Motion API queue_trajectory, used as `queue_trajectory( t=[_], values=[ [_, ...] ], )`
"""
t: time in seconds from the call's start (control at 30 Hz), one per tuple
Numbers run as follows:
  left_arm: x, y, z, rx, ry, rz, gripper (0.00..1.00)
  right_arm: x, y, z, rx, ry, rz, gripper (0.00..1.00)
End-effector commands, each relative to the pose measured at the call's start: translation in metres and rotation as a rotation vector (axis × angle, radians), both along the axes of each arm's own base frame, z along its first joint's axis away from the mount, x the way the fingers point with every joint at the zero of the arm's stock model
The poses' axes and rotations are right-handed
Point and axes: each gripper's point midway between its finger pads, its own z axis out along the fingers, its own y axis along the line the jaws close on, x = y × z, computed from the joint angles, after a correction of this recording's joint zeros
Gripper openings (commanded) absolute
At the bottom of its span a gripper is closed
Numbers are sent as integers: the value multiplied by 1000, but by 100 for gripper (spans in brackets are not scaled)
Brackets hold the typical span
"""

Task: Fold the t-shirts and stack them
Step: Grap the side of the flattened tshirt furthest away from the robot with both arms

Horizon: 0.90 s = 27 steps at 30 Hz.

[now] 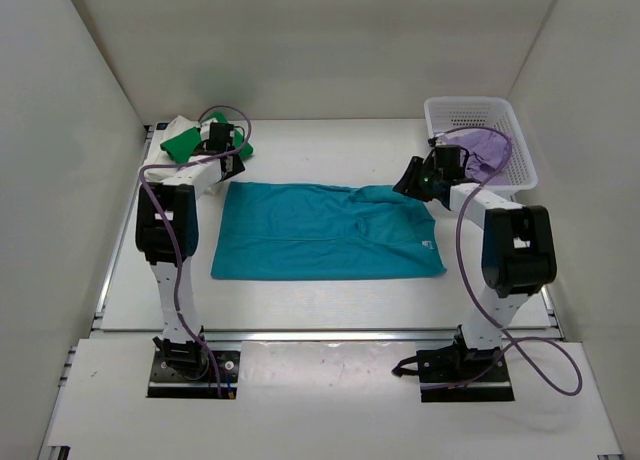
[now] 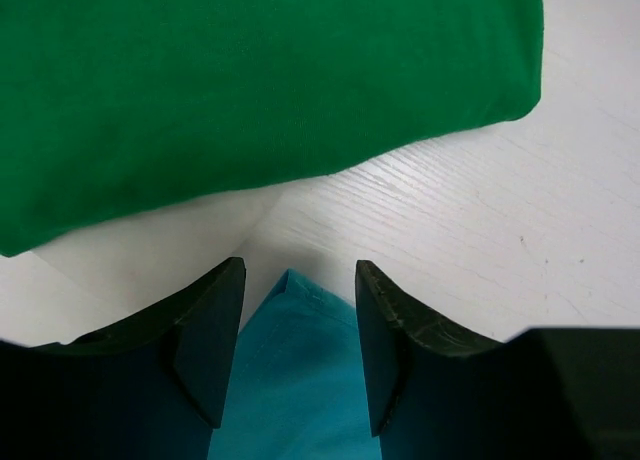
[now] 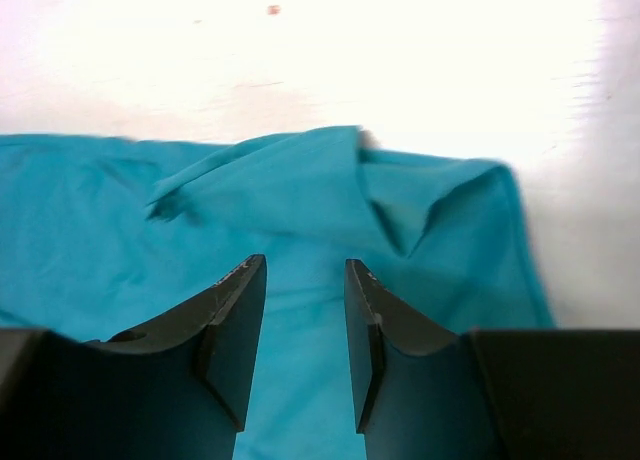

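The teal t-shirt stands raised at the bunched fold's far tip [image 1: 388, 189] [image 3: 350, 140], below and outward of my open right gripper, which lowers outward over the fold's tip next.
A teal t-shirt [image 1: 320, 232] lies spread flat mid-table, its small white neck label [image 1: 427, 244] at the right edge. My left gripper [image 1: 237, 167] hovers open over its far left corner; in the left wrist view that teal corner [image 2: 295, 360] lies below the gap between the jaws of the left gripper [image 2: 298, 270]. My right gripper [image 1: 406, 185] stands open above the rumpled far right corner [image 3: 300, 190], and the right gripper [image 3: 305, 265] grips nothing. A folded green t-shirt [image 1: 185, 140] [image 2: 250, 80] rests on a cream-white one [image 1: 177, 123] at the far left. A lilac t-shirt [image 1: 478, 148] lies in the basket.
A white mesh basket [image 1: 470, 110] stands at the far right corner. White walls close in the table on the left, right and back. Purple cables loop along both arms. Bare white tabletop [image 2: 480, 230] shows beside the green shirt.
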Motion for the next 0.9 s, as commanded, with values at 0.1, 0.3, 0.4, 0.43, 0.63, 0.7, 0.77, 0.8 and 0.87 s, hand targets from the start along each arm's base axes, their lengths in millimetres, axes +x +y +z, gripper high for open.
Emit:
queue_trajectory(
  t=[0.1, 0.3, 0.4, 0.43, 0.63, 0.7, 0.77, 0.8, 0.87],
  values=[
    [-1, 4, 6, 27, 10, -17, 55, 41, -14, 1, -38, -53, -36, 36],
    [-6, -9, 0, 16, 33, -55, 54, 63, -6, -4, -75, -41, -14, 35],
    [-6, -10, -3, 22, 59, -58, 56, 67, -8, -18, -84, -16, -32, 36],
    [-4, -8, -3, 22, 61, -56, 56, 66, -5, -20, -85, -22, -16, 36],
    [0, -14, -14, 19, 136, -87, 57, 68, -7, -33, -118, 28, -17, 36],
    [-1, -16, -17, 24, 160, -108, 53, 70, -6, -38, -119, 42, -13, 36],
    [-1, -15, -17, 22, 161, -102, 48, 71, -5, -34, -109, 37, -7, 31],
    [0, -16, -17, 18, 157, -105, 44, 70, 1, -32, -101, 30, 3, 29],
    [-1, -17, -18, 3, 157, -108, 37, 73, 4, -32, -73, 24, 22, 27]
  ],
)
